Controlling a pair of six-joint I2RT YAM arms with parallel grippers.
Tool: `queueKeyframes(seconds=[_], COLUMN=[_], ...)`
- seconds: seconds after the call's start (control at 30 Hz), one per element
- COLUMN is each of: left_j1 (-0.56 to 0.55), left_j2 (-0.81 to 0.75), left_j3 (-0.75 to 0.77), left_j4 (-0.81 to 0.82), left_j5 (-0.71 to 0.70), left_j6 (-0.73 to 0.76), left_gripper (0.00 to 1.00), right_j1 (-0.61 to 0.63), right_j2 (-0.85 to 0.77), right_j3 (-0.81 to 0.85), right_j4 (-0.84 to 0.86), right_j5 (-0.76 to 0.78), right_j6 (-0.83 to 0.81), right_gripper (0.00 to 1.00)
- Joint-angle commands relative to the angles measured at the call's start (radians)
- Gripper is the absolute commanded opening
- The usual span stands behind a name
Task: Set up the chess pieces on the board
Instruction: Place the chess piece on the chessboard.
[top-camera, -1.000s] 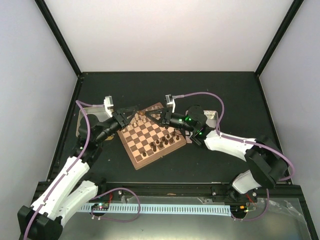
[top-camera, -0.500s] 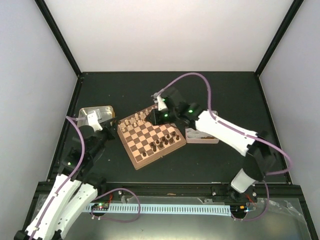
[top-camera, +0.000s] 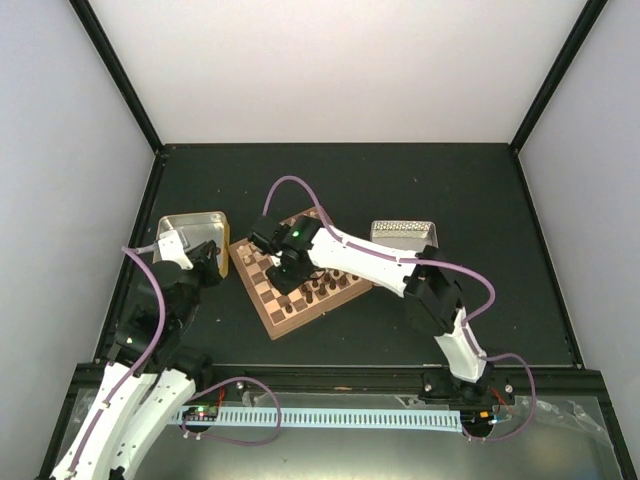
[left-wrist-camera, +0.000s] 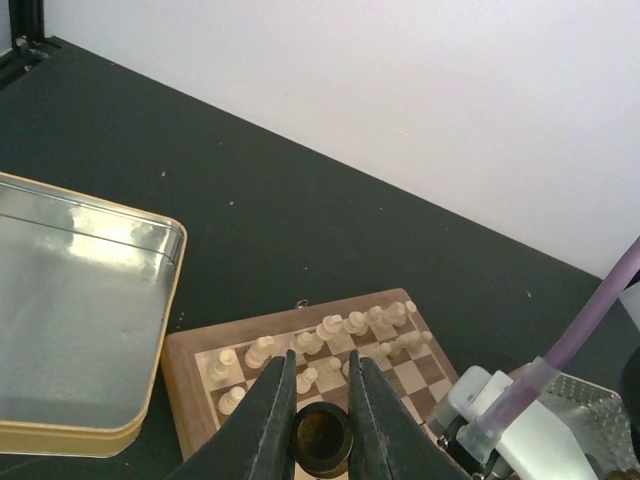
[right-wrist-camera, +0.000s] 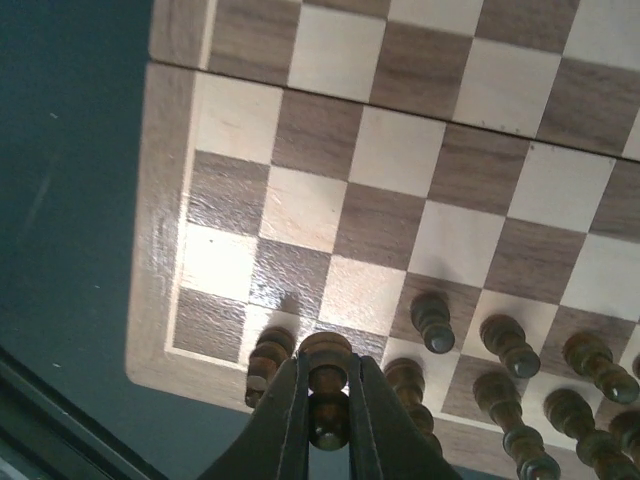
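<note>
My right gripper should lower to the pale square (top-camera: 296, 299) (right-wrist-camera: 363, 294) beside the end of the small dark pieces' row and release the dark piece, as that square is empty.
The board (top-camera: 274, 326) lies at an angle mid-table. Cream chess pieces (left-wrist-camera: 330, 328) line its far-left side and dark ones (top-camera: 326, 288) its near-right side. My left gripper (top-camera: 205, 258) hangs between the gold tin and the board's left corner. In the left wrist view its fingers (left-wrist-camera: 320, 362) are shut on a dark round piece (left-wrist-camera: 322, 438). My right gripper (top-camera: 284, 280) reaches over the board. In the right wrist view it (right-wrist-camera: 328, 372) is shut on a dark piece (right-wrist-camera: 327, 352) just above the board's corner squares, among the other dark pieces (right-wrist-camera: 508, 345).
An open gold-sided tin (top-camera: 195, 228) sits left of the board, its bright inside filling the left of the left wrist view (left-wrist-camera: 70, 330). A silver tin (top-camera: 403, 232) stands to the right. Black posts frame the dark table.
The right arm has brought its gripper nearer, from the board's far side to over its near corner, uncovering the silver tin. The left arm has drawn back off the board towards the gold tin.
</note>
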Motion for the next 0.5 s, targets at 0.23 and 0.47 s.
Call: queueKeyframes(seconds=[0.23,0.47], left_j1=[0.006,0.006], left_j2=[-0.017,-0.021], left_j3=[0.047,0.050], left_j4=[-0.032,-0.040], left_j5=[-0.055,-0.050], left_j6=[0.033,0.034], left_gripper=[0.02,0.02], right_j1=[0.014,0.014], right_j2=[0.095,0.145], right_j3=[0.086,0.116], right_j4=[-0.131,-0.126], right_j5=[0.067,0.053], right_j6=[-0.050,-0.066], right_gripper=[0.06,0.06])
